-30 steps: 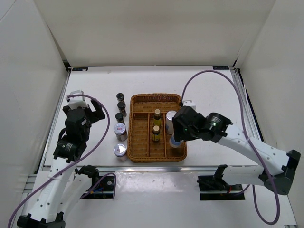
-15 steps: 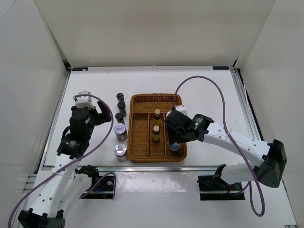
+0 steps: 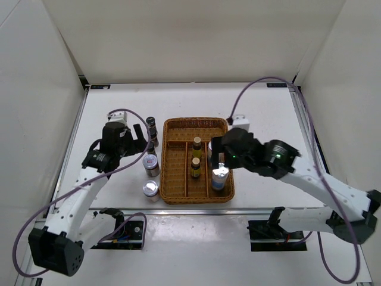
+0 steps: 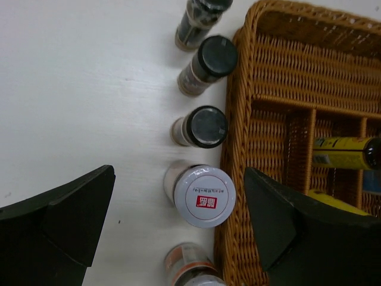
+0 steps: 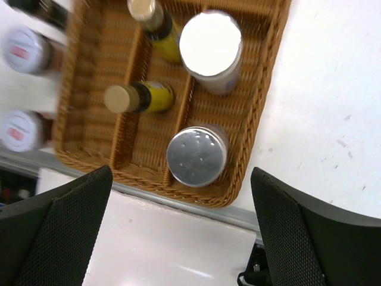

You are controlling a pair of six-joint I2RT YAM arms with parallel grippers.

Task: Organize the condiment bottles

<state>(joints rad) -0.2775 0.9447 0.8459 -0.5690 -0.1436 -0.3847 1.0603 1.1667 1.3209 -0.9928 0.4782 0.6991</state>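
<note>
I will lower my left gripper and move it back next, so its fingers go on both sides of the silver lid, because the tray's section beside the red-labelled jar point(image 4: 205, 195) is still empty.
My right gripper point(image 5: 181, 173) hangs open above a white silver-capped cylinder point(image 5: 197, 156) that stands free at the near end of the wicker tray's point(image 5: 262, 107) right compartment. A second white cylinder point(image 5: 210, 44) stands behind it. Two amber-yellow bottles point(image 5: 140, 98) point(image 5: 152, 21) stand in the middle compartment. My left gripper point(image 4: 178, 179) is open over a red-labelled silver-lidded jar point(image 4: 205, 195) just left of the tray point(image 4: 233, 149), without touching it. Another jar point(image 4: 190, 265) stands nearer, and three dark black-capped bottles point(image 4: 207, 126) point(image 4: 215, 56) point(image 4: 199, 12) line up beyond it.
The tray point(image 3: 196, 120) sits mid-table, and its left compartment point(image 3: 176, 167) holds nothing. The table's metal front rail point(image 3: 196, 208) runs just below the tray. White walls enclose the table on three sides. A purple cable point(image 3: 268, 80) arcs over the right arm.
My right gripper opened and let go of the white cylinder in the tray's right compartment, then rose. My left arm swung right and now sits over the jars beside the tray.
</note>
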